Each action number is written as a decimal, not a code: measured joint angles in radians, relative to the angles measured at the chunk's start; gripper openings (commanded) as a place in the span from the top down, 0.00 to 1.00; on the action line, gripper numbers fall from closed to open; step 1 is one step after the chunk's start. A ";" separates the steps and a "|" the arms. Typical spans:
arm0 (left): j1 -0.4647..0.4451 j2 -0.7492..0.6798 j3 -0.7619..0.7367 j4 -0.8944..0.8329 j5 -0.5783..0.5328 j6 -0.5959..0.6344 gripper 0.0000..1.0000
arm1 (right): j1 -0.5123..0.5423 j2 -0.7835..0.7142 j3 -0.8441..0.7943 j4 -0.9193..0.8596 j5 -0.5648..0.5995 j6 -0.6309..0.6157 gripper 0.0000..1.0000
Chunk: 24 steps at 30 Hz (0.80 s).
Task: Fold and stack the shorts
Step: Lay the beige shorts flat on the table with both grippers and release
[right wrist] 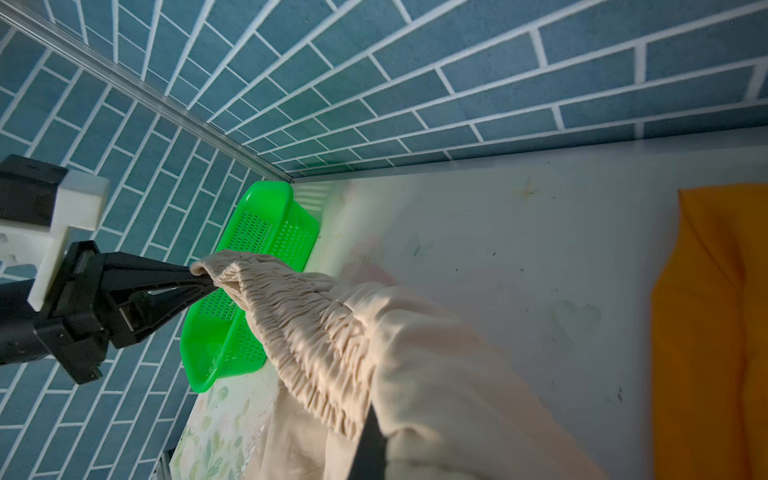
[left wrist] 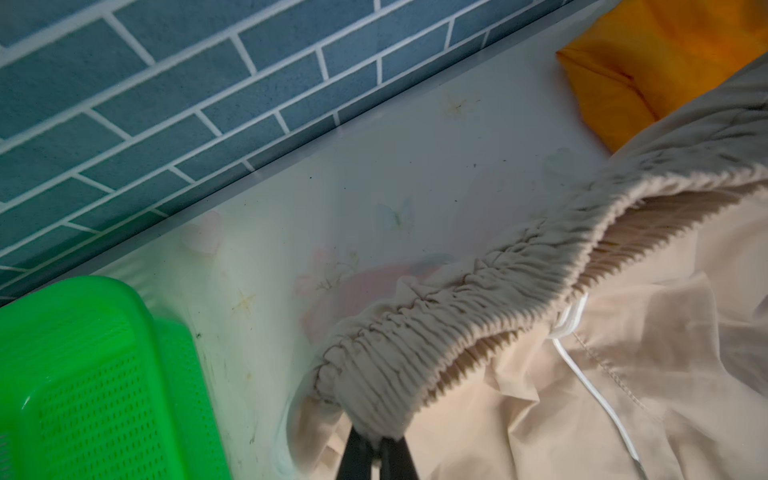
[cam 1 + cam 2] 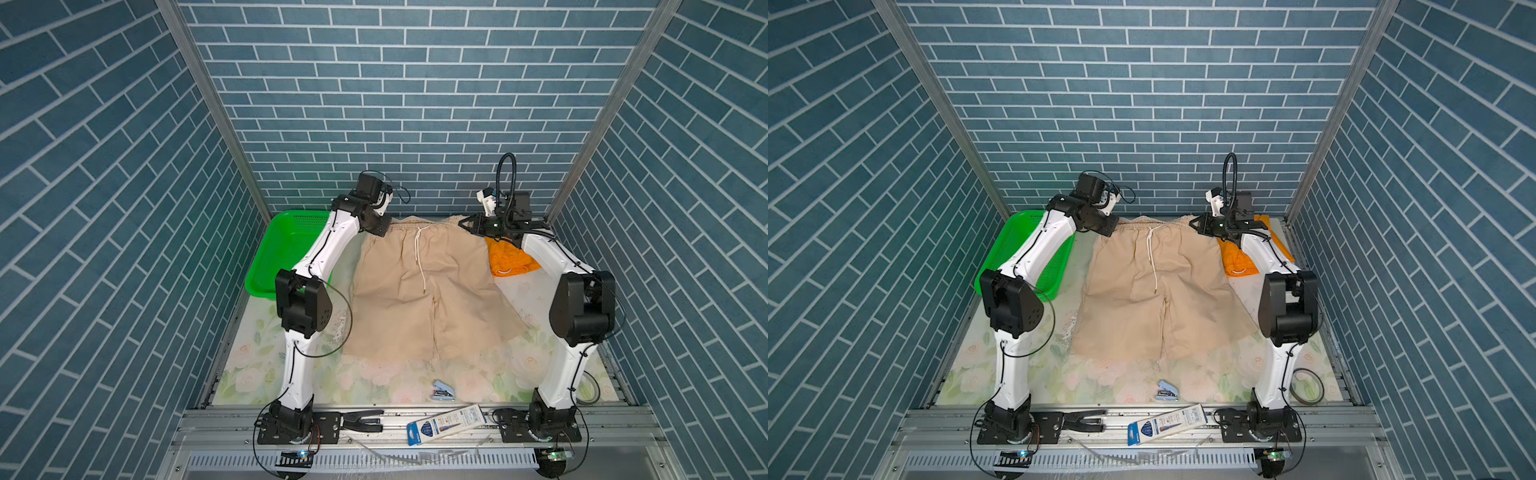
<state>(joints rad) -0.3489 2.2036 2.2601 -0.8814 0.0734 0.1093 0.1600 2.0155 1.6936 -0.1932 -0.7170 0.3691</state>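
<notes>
My left gripper has the waistband's left corner, still lifted like the rest of the waistband, and should next lower slightly outward to the bare tabletop before the back wall (image 2: 292,260) and release it.
The beige shorts (image 3: 419,299) (image 3: 1150,291) lie spread on the floral table, waistband toward the back wall, with a white drawstring (image 3: 419,257) down the front. My left gripper (image 3: 388,226) (image 2: 376,442) is shut on the waistband's left corner. My right gripper (image 3: 463,224) (image 1: 374,419) is shut on its right corner, and the band is lifted and stretched between them. The orange shorts (image 3: 509,259) (image 1: 715,332) lie at the back right, partly under the beige cloth and the right arm.
A green perforated basket (image 3: 259,266) (image 2: 83,374) stands at the back left beside the left arm. Near the front edge lie a blue stapler (image 3: 442,390), a blue-and-white pack (image 3: 449,419) and a black tool (image 3: 361,419). A tape roll (image 3: 1306,384) sits front right.
</notes>
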 measured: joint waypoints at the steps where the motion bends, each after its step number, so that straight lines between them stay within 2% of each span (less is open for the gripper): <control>1: 0.006 0.030 0.018 0.014 -0.002 0.000 1.00 | -0.002 0.055 0.040 0.026 -0.011 0.006 1.00; 5: 0.033 0.108 0.048 0.061 -0.002 -0.005 1.00 | -0.003 0.236 0.196 0.089 -0.045 0.037 1.00; 7: 0.044 0.129 0.049 0.076 -0.002 -0.012 0.98 | -0.002 0.316 0.270 0.106 -0.060 0.058 0.79; 8: 0.047 0.135 0.049 0.080 -0.003 -0.014 0.88 | -0.002 0.343 0.297 0.110 -0.066 0.062 0.71; 9: 0.050 0.140 0.049 0.083 -0.006 -0.016 0.63 | -0.001 0.378 0.334 0.112 -0.068 0.074 0.64; 10: 0.055 0.142 0.049 0.084 -0.014 -0.018 0.33 | -0.002 0.405 0.369 0.111 -0.069 0.080 0.56; 12: 0.064 0.142 0.049 0.088 -0.022 -0.023 0.11 | -0.004 0.438 0.421 0.101 -0.069 0.090 0.42; 13: 0.070 0.142 0.049 0.093 -0.026 -0.023 0.03 | -0.004 0.442 0.435 0.095 -0.068 0.090 0.41; 14: 0.075 0.142 0.049 0.098 -0.026 -0.024 0.00 | -0.003 0.442 0.443 0.089 -0.067 0.087 0.38; 19: 0.089 0.137 0.049 0.103 -0.004 -0.031 0.00 | 0.011 0.362 0.412 0.003 -0.017 0.027 0.36; 22: 0.087 0.111 0.040 0.098 0.019 -0.040 0.00 | 0.042 0.204 0.260 -0.071 0.043 -0.021 0.35; 24: 0.086 0.058 0.000 0.091 0.032 -0.056 0.00 | 0.078 0.058 0.119 -0.117 0.112 -0.056 0.29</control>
<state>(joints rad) -0.2626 2.2620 2.2597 -0.7902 0.1055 0.0532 0.2379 2.0735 1.8126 -0.3099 -0.6052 0.3134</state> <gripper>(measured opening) 0.996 0.667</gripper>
